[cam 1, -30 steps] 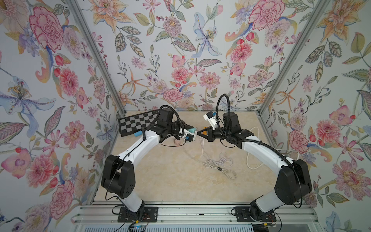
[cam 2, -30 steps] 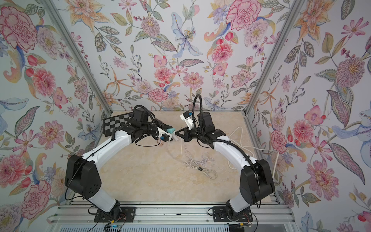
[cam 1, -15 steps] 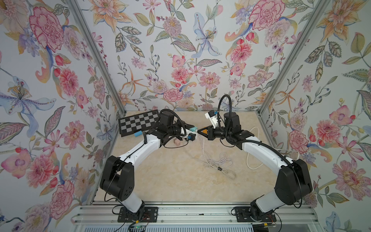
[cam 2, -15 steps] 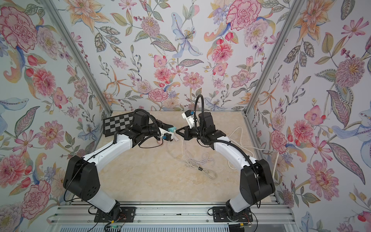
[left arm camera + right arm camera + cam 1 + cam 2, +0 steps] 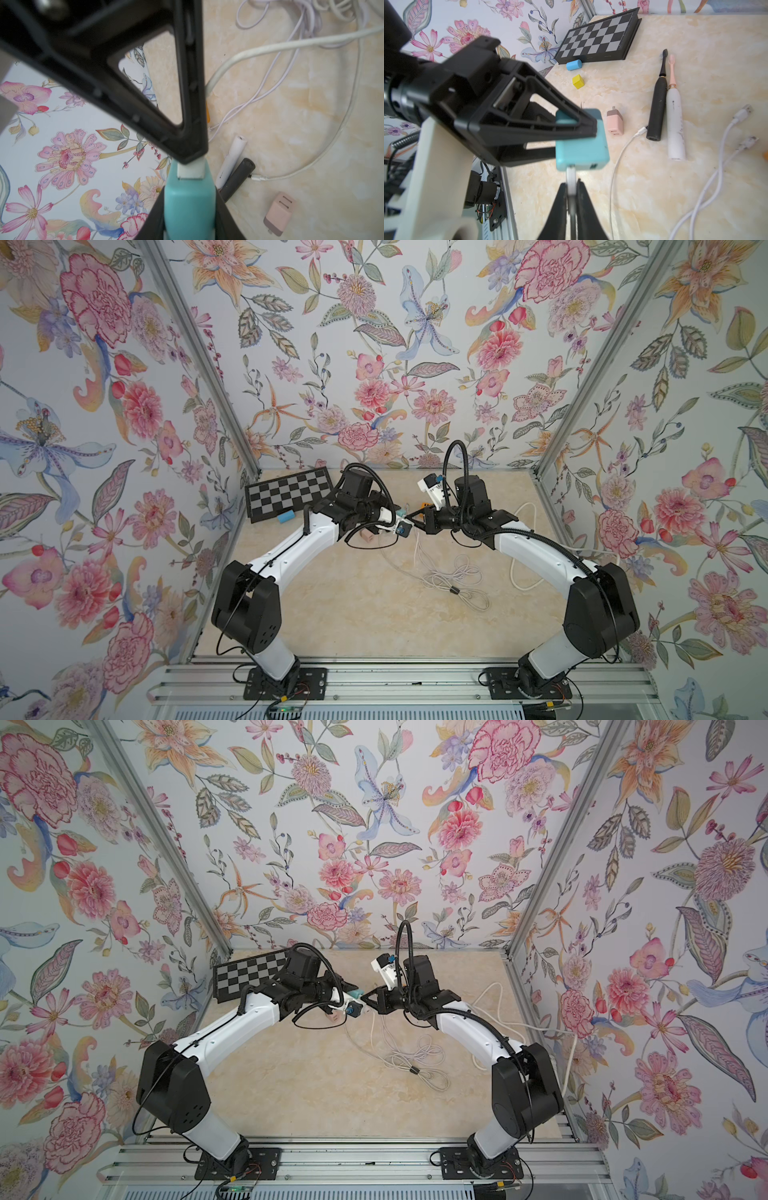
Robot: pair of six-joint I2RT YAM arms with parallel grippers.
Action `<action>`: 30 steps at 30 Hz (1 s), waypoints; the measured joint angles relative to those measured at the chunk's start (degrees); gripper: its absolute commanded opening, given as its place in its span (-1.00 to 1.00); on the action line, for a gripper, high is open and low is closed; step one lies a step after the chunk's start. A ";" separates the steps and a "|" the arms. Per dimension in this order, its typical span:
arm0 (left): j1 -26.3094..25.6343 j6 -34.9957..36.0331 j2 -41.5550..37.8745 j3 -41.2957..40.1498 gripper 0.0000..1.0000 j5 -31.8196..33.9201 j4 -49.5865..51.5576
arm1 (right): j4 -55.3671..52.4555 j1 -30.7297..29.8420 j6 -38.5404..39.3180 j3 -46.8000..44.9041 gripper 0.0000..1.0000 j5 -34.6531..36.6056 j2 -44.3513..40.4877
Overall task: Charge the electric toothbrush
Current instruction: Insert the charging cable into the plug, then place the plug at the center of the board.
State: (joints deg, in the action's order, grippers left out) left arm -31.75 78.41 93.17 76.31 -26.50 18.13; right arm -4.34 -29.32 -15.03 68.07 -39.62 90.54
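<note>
I need to pull my left gripper back and down next and release the teal charger block (image 5: 581, 149) on the bare tabletop, which lies below it toward my base.
A black electric toothbrush (image 5: 658, 108) and a white one with a pink head (image 5: 675, 124) lie side by side on the table, also in the left wrist view as black (image 5: 239, 176) and white (image 5: 230, 160). My left gripper (image 5: 190, 193) is shut on a teal charger block (image 5: 581, 149), held above the table. My right gripper (image 5: 572, 187) is shut on a white cable plug (image 5: 571, 176) whose end meets the block's face. In a top view the two grippers meet tip to tip, left (image 5: 397, 515) and right (image 5: 415, 519). A thin white cable's small connector (image 5: 640, 131) lies at the black toothbrush's base.
A pink charger block (image 5: 615, 122) lies beside the toothbrushes. A chessboard (image 5: 289, 495), a blue cylinder (image 5: 286, 516) and a yellow cube (image 5: 578, 81) sit at the back left. Coiled thin cables (image 5: 453, 576) and a thicker white cable (image 5: 523, 556) spread over the middle and right.
The two grippers have closed the small gap between them. The teal block and the white plug now meet. The toothbrushes have not moved.
</note>
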 measured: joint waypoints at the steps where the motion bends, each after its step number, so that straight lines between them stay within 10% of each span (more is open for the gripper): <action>1: -0.46 -1.20 -0.87 -1.44 -1.00 -0.20 -0.35 | 0.22 -0.20 -0.11 -1.95 -0.23 0.02 -1.66; 7: -0.72 -8.24 -11.50 -17.73 -1.00 -2.60 -1.36 | 4.31 -0.07 -0.55 -12.15 0.45 4.85 -14.43; 18: 2.16 -15.37 -5.35 -27.76 -1.00 5.38 1.75 | 4.46 0.09 -2.32 -13.42 0.67 10.58 -17.68; 20: 2.51 -15.98 -3.21 -27.76 -0.81 6.78 2.19 | 4.22 0.11 -2.27 -13.40 0.69 10.60 -17.68; 24: 2.51 -17.55 -0.52 -27.54 0.28 10.34 1.86 | 3.52 0.15 -2.12 -13.40 0.73 10.78 -17.70; 30: 2.51 -22.05 -3.04 -28.59 0.63 12.63 -0.90 | 2.82 0.46 -1.68 -13.40 0.75 11.21 -18.29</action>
State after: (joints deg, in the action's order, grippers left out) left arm -29.23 56.36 90.13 47.72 -13.87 17.23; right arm -1.52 -28.86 -16.71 54.68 -28.40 72.25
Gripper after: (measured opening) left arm 0.777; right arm 0.874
